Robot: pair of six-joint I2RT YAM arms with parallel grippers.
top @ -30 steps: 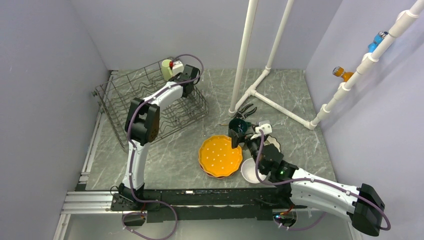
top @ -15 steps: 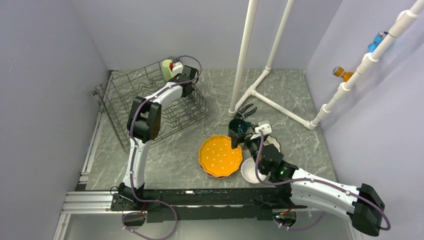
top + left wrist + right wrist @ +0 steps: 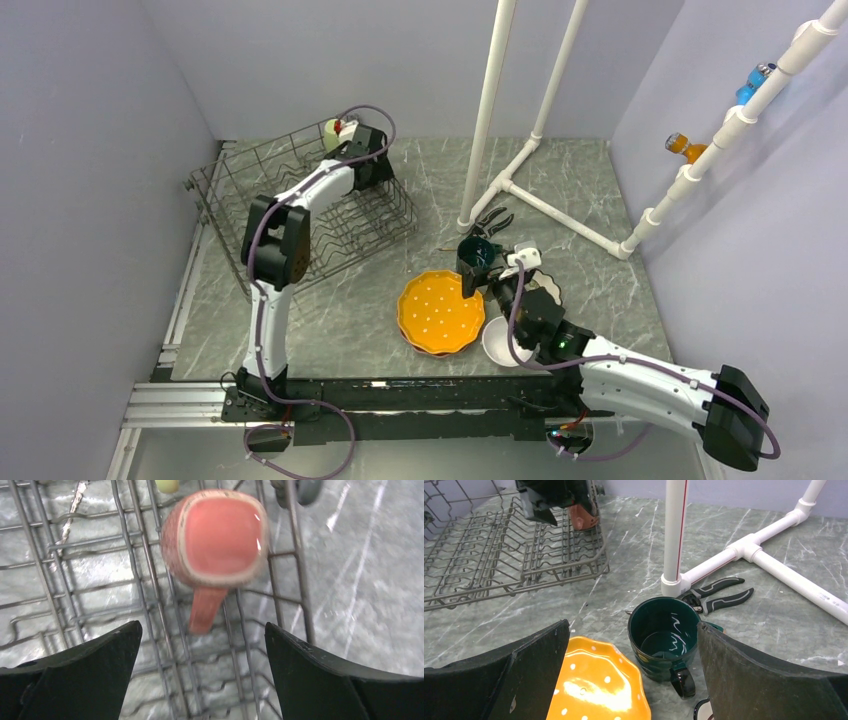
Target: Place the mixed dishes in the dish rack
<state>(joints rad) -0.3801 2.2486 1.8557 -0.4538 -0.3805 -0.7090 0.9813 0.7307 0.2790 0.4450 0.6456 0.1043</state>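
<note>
My right gripper next needs to move outward, tip downward and lower its open fingers astride the teal mug's rim by the orange plates, as the mug's opening faces up.
My left gripper [image 3: 202, 627] hangs open over the far right corner of the dish rack [image 3: 215, 200]. Below it the small pink mug [image 3: 215, 535] shows blurred, mouth down, on the rack wires [image 3: 295, 555], free of both fingers. A pale green mug [image 3: 330, 133] sits at the rack's far edge. My right gripper [image 3: 633, 624] is open, low over the table. The dark teal mug [image 3: 664, 635] stands upright just ahead between its fingers, handle toward me, untouched. Orange dotted plates [image 3: 440, 312] lie stacked left of it. A white bowl [image 3: 497, 342] and a patterned bowl [image 3: 548, 287] sit partly hidden by the right arm.
Black-handled pliers [image 3: 719, 592] lie behind the teal mug at the foot of a white pipe frame [image 3: 485, 110] that stands on the table's far right. Grey walls close in the table on three sides.
The left gripper has opened and let go of the pink mug, which now sits in the rack. Its wrist has shifted a little toward the back. The right arm has not moved.
</note>
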